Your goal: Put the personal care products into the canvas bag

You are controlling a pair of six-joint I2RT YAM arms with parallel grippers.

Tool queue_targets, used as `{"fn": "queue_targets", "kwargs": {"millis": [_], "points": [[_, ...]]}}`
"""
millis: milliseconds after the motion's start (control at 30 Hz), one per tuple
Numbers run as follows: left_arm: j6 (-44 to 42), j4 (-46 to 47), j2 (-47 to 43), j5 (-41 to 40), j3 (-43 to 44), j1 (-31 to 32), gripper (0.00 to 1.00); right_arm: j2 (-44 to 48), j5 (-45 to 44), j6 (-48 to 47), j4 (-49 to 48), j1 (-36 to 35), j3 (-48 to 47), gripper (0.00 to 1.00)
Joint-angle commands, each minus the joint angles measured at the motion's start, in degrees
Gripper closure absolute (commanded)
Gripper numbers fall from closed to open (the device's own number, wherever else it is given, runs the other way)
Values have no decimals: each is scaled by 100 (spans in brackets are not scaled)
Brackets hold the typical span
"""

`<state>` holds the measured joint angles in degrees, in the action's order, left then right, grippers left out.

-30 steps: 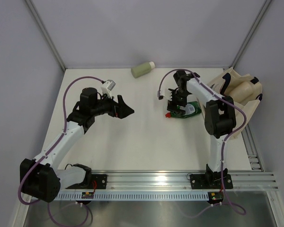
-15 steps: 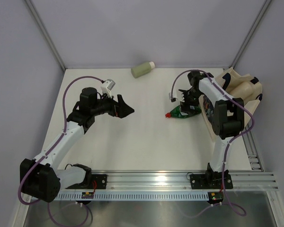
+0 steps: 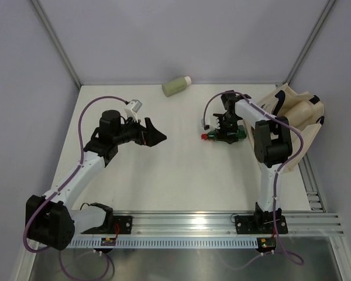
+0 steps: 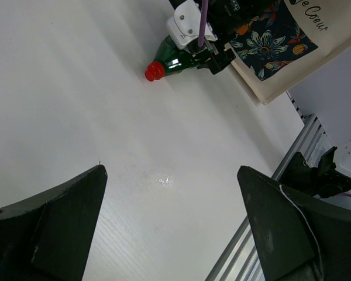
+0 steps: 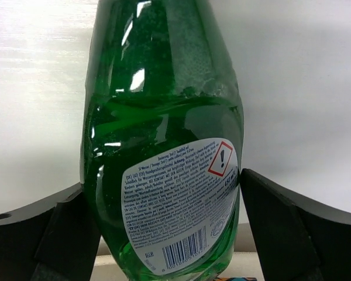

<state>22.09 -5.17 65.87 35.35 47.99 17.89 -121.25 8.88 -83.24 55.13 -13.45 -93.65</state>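
Note:
The green bottle already fills the gap, so the robot should keep its right gripper over it and bring both fingers together on the bottle's labelled body (image 5: 171, 182).
A green bottle with a red cap (image 3: 229, 136) lies on its side just left of the canvas bag (image 3: 298, 108). My right gripper (image 3: 225, 130) is over it. In the right wrist view the bottle (image 5: 164, 117) fills the gap and the open fingers (image 5: 281, 228) are on either side of it. It also shows in the left wrist view (image 4: 174, 58), next to the bag's flowered picture panel (image 4: 266, 41). A pale sage-green bottle (image 3: 176, 86) lies at the table's far edge. My left gripper (image 3: 156, 136) is open and empty over the middle left (image 4: 169, 234). The other bottles are hidden.
The bag slumps against the right wall, its mouth toward the far right corner. An aluminium rail (image 3: 210, 221) runs along the near edge and another (image 4: 292, 158) along the right side. Grey walls close in the table.
My right gripper swung right toward the bag, then came back left and is still open around the green bottle. The bottle shifted slightly left. The left arm has not moved.

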Motion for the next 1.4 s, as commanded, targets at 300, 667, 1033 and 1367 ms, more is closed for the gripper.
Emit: {"fn": "queue_targets", "kwargs": {"millis": [300, 667, 1033, 1367], "points": [[279, 631, 137, 191, 9, -31, 1, -952, 305, 1968, 1593, -158, -1612, 53], [393, 781, 198, 235, -158, -31, 1, -1322, 1941, 3621, 2380, 36, -2290, 74], [446, 833, 313, 341, -105, -31, 1, -909, 3495, 4703, 2141, 176, -1840, 100], [604, 1062, 366, 499, -167, -22, 1, -691, 5878, 4650, 2924, 440, -2105, 100]]}}
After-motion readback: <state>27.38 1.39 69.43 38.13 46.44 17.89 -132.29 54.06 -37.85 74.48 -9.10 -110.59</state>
